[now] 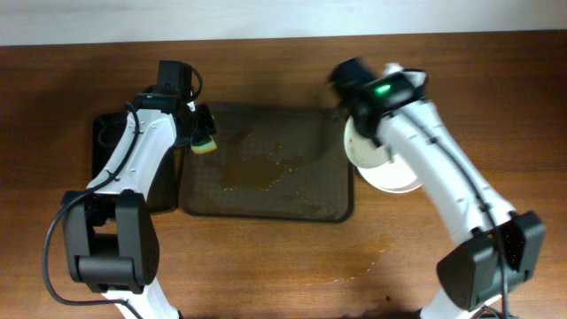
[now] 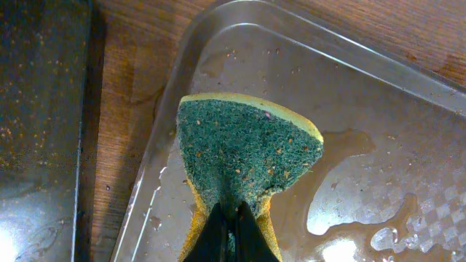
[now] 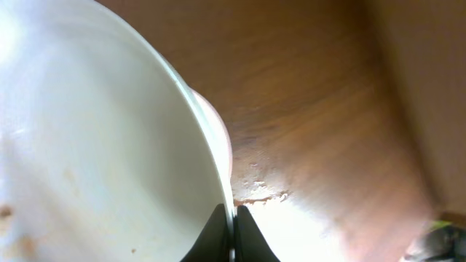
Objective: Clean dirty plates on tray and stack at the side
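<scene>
I will move my right gripper to the right in the overhead view. I will lower the held plate onto the one white plate that already lies beside the tray.
The dark brown tray lies mid-table, wet, with no plates on it. My left gripper is shut on a yellow and green sponge, held over the tray's left end. My right gripper is shut on the rim of a white plate with faint brown smears, held tilted over the table just right of the tray. In the overhead view this plate hangs above another white plate lying on the table, partly hidden by my right arm.
A smaller black tray lies left of the brown tray, also seen in the left wrist view. Water pools on the brown tray. A wet patch marks the wood in front of the tray.
</scene>
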You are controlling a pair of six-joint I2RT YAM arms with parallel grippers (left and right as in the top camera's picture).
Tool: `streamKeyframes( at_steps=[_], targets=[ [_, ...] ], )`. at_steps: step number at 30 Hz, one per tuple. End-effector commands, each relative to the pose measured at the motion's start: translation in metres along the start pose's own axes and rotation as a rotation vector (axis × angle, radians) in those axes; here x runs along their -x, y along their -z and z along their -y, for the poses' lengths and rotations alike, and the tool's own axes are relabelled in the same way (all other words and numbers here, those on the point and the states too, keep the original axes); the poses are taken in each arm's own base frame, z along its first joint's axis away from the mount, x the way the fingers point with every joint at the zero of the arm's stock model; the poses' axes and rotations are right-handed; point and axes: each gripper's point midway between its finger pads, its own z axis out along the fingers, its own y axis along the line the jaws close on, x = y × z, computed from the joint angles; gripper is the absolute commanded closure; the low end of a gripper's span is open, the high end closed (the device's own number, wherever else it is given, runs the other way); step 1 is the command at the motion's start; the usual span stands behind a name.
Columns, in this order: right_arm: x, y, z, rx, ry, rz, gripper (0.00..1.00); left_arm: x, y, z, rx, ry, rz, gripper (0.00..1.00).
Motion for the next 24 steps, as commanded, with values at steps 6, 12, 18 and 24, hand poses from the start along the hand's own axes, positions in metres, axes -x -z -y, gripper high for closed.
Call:
streamKeyframes(
  at_steps=[6,12,18,24],
  targets=[
    [-0.024,-0.1,0.008,0.412,-0.051,-0.303,0.96,-0.004,-0.001,-0.002,0.006,-0.118,-0.01,0.99],
    [-0.062,-0.138,-0.005,0.414,-0.075,-0.344,0.77,0.016,0.061,-0.025,0.036,-0.161,0.02,0.99],
    [-0.034,-0.093,-0.034,0.652,-0.006,-0.312,0.21,0.014,0.087,-0.096,0.162,-0.03,-0.005,0.99],
    [-0.001,-0.05,-0.031,0.675,0.023,-0.252,0.15,-0.007,0.039,-0.142,0.292,0.014,-0.132,0.99]
  ],
)
